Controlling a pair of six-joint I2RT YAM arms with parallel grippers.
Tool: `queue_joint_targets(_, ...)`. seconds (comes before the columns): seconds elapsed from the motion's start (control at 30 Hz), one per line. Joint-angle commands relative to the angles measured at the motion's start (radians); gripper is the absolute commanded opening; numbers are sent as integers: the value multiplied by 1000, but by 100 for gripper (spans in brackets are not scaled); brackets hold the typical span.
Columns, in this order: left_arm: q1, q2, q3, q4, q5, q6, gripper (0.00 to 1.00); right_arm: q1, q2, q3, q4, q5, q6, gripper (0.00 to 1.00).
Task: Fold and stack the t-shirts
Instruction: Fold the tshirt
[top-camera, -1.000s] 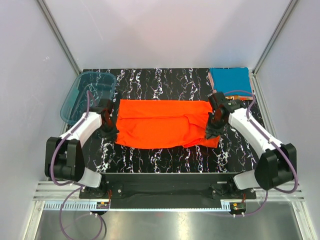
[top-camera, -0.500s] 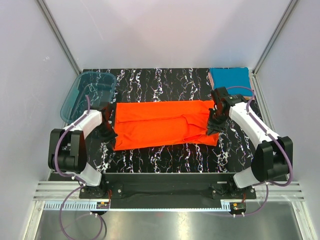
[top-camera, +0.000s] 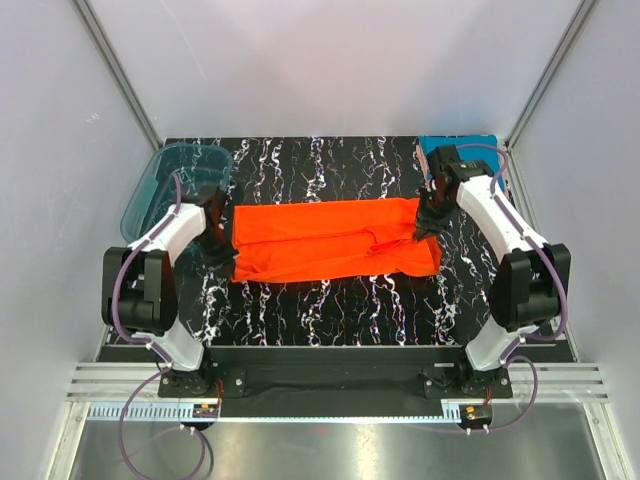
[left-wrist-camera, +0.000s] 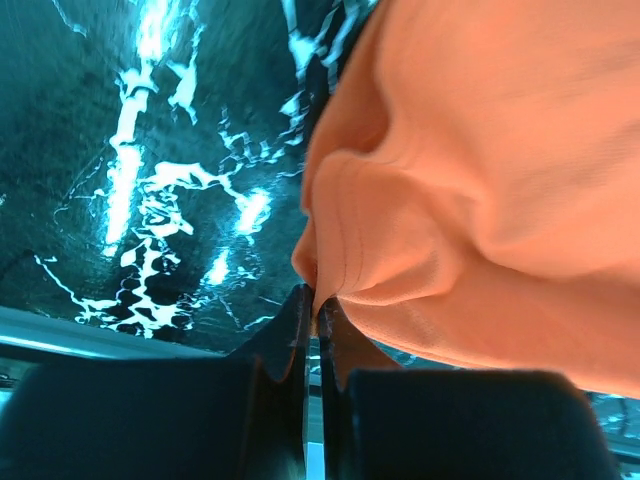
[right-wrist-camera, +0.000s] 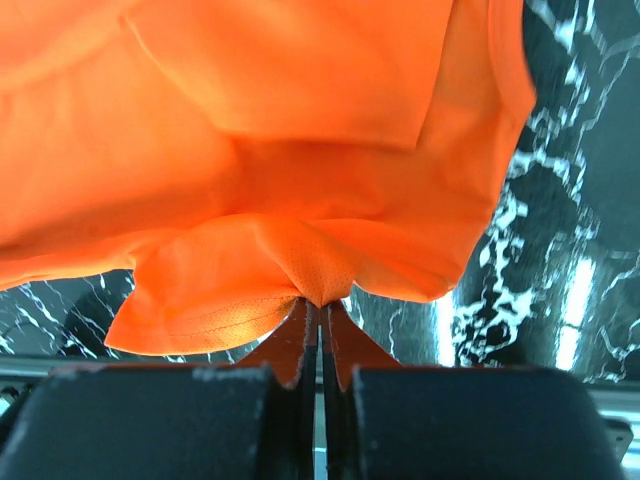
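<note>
The pinched cloth goes outward in my left gripper onto the end of the t-shirt's far part beside the tub (left-wrist-camera: 440, 70) next. The gripper then releases it, because the near part then lies folded over.
The bright orange-red t-shirt (top-camera: 330, 240) lies stretched lengthwise across the middle of the black marble table, folded into a long band. My left gripper (top-camera: 222, 232) is shut on its left edge; the left wrist view shows the cloth (left-wrist-camera: 480, 170) pinched between the jaws (left-wrist-camera: 316, 305). My right gripper (top-camera: 423, 222) is shut on its right edge; the right wrist view shows the cloth (right-wrist-camera: 300, 150) bunched at the closed tips (right-wrist-camera: 320, 303). The folded teal blue t-shirt (top-camera: 475, 150) lies at the back right corner, partly hidden by the right arm, with a pinkish-orange edge under it.
A translucent teal plastic tub (top-camera: 175, 185) stands at the back left, just behind the left arm. Grey enclosure walls close in the table on three sides. Black marble tabletop (top-camera: 330, 310) shows in front of the shirt.
My right gripper has carried the shirt's near edge away from me, toward the back of the table. The shirt now forms a narrower band lying farther back.
</note>
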Motion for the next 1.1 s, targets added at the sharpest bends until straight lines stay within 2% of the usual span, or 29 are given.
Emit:
queue_joint_targets(0.0,3,21,78,-31,40,-13,1,-23,46,92,8,-17,-47,0)
queue_joint_targets(0.4,10,216,318,-121,36,-25,0,-55,195,247,15,-40,-67,0)
queue_joint_targets(1.07,43,348,488,-152,54,-10,0,-77,356,398,0,-54,-61,0)
